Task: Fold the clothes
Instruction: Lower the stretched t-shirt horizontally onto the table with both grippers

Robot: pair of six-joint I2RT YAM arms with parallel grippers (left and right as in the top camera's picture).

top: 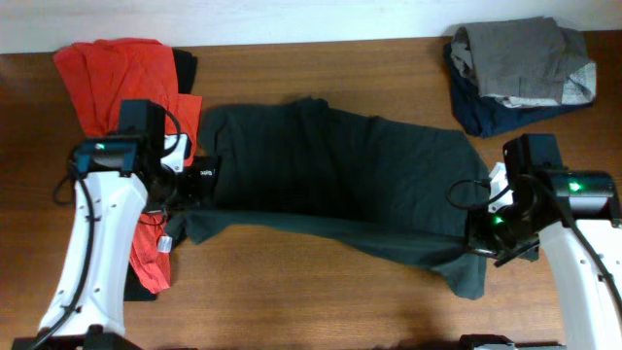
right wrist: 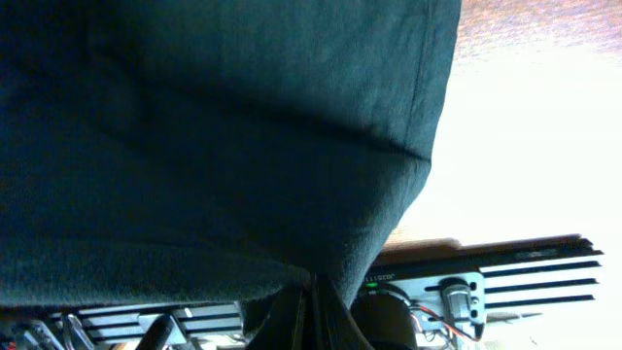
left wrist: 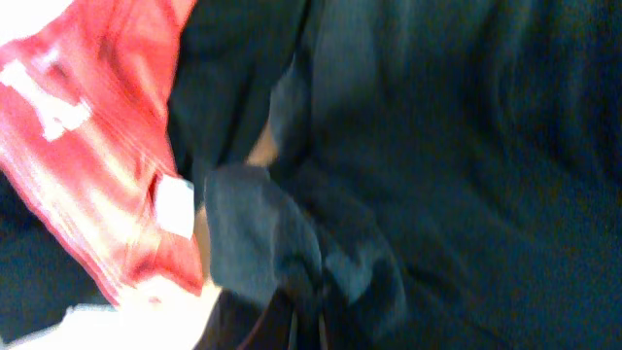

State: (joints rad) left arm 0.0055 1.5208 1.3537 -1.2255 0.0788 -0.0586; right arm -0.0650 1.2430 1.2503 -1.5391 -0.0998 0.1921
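The dark teal T-shirt has a spread part, and my right gripper will lower and move away from my base, over that part.
A large dark teal T-shirt (top: 340, 175) hangs stretched across the table's middle between my two grippers, its lower edge sagging. My left gripper (top: 197, 183) is shut on the shirt's left end, which in the left wrist view bunches over the closed fingertips (left wrist: 309, 316) as dark cloth (left wrist: 466, 146). My right gripper (top: 483, 236) is shut on the shirt's right end. In the right wrist view the dark teal cloth (right wrist: 194, 146) drapes over the closed jaws of that gripper (right wrist: 313, 311). More clothes lie at the table's corners.
A red garment (top: 109, 70) with white print (left wrist: 49, 107) lies at the back left and runs under my left arm. A grey garment (top: 520, 53) sits on a navy one (top: 486, 117) at the back right. Bare wooden table (top: 321, 292) shows in front.
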